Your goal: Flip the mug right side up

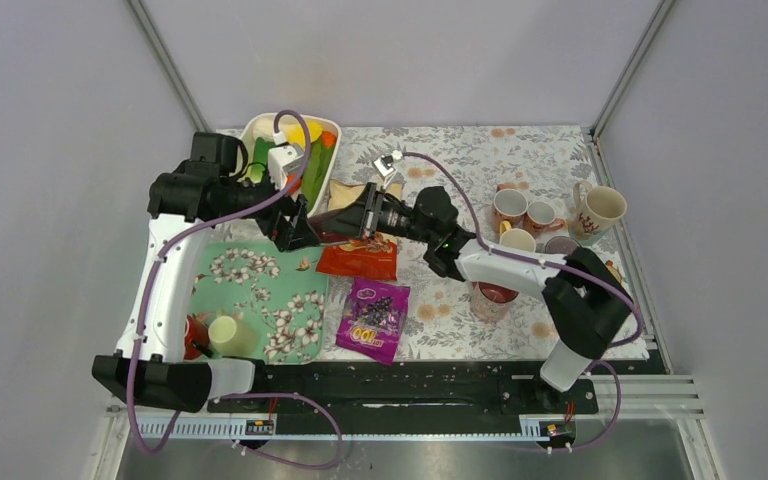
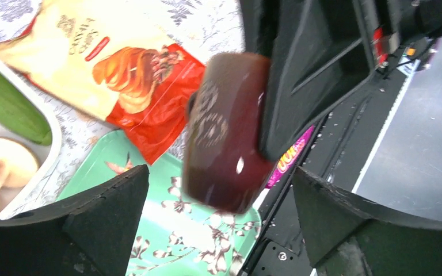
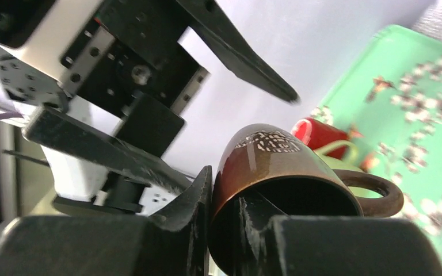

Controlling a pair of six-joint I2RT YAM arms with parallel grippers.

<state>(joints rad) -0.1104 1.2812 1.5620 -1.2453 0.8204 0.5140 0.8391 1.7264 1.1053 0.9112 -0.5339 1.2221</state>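
Note:
My right gripper will next swing past the pink mug, tip down and lower to release over the bare table to the mug's right in the top view.
A glossy dark-brown mug (image 3: 276, 161) with a pale pattern lies on its side in the air, its mouth toward the right wrist camera. My right gripper (image 3: 230, 221) is shut on its rim, one finger inside and one outside. In the left wrist view the mug (image 2: 224, 132) hangs above the green tray (image 2: 167, 230), just ahead of my open left gripper (image 2: 218, 230), which is not touching it. In the top view both grippers meet, left (image 1: 295, 232) and right (image 1: 352, 215), and the mug is mostly hidden between them.
A red snack bag (image 1: 360, 258) and a purple one (image 1: 373, 318) lie mid-table. The green floral tray (image 1: 250, 290) carries a yellow-green cup (image 1: 225, 335) and a red cup (image 1: 195, 335). A white bin of vegetables (image 1: 260, 130) stands far left. Several mugs (image 1: 530, 215) stand right.

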